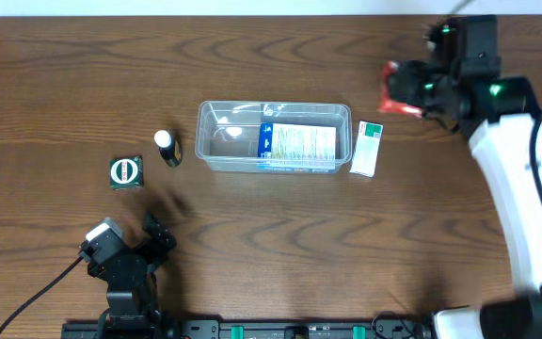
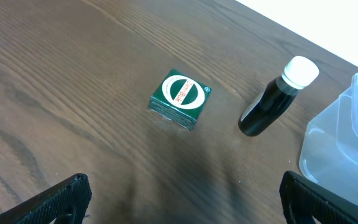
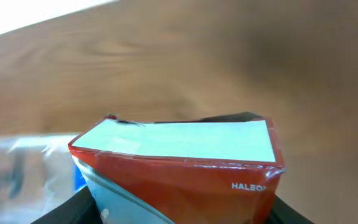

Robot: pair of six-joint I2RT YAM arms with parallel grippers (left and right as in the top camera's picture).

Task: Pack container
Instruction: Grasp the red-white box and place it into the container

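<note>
My right gripper should next swing to where the container's top stands open over the white and blue box (image 1: 298, 142), turn, and then lower the red and pale blue box.
The clear plastic container (image 1: 273, 112) sits mid-table with a white and blue box (image 1: 296, 145) lying inside it. Its corner shows in the left wrist view (image 2: 347, 137) and blurred in the right wrist view (image 3: 17, 174). My right gripper (image 1: 405, 89) is shut on a red and pale blue box (image 3: 179, 168), held above the table to the right of the container. My left gripper (image 2: 179, 199) is open and empty near the front left. A green box (image 1: 126, 171), also in the left wrist view (image 2: 180, 98), and a dark bottle with a white cap (image 1: 167, 148), also there (image 2: 277, 98), lie left of the container.
A white and green box (image 1: 367, 148) lies against the container's right end. The table's far edge runs close behind my right arm.
</note>
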